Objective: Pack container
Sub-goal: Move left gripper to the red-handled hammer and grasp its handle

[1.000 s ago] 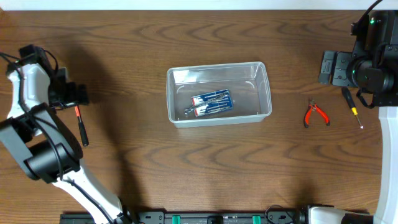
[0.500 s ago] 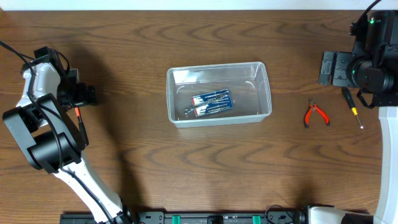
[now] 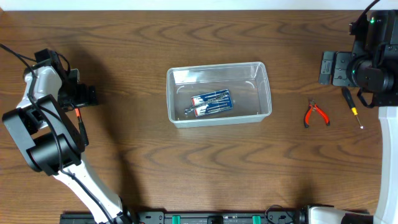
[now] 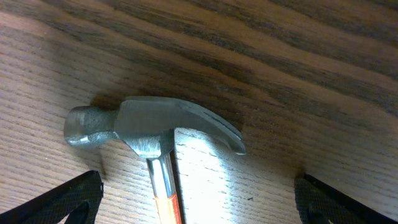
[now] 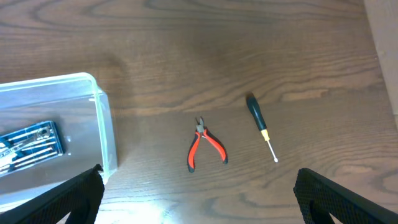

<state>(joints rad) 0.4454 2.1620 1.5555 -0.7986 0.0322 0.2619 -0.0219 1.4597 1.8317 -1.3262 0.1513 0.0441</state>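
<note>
The left gripper's open fingers are low on either side of the hammer (image 4: 152,134), so the gripper will next stay in place and close on the hammer's red handle by the neck (image 4: 167,208).
The clear plastic container (image 3: 218,93) stands mid-table with a blue tool pack (image 3: 211,102) inside; its corner also shows in the right wrist view (image 5: 102,134). A hammer (image 4: 152,134) with a steel head and orange-black handle (image 3: 80,126) lies at the far left. My left gripper (image 4: 199,202) is open, low over the hammer, fingers either side of its neck without touching. My right gripper (image 5: 199,199) is open and empty, high at the far right above the red pliers (image 5: 205,149) and a black screwdriver (image 5: 261,124).
The red pliers (image 3: 316,114) and the screwdriver (image 3: 352,107) lie on bare wood right of the container. The left arm's base stands at the front left, the right arm's at the front right.
The left arm came down over the hammer head during the first half second, then nearly stopped. The right arm, container, pliers and screwdriver have not moved.
</note>
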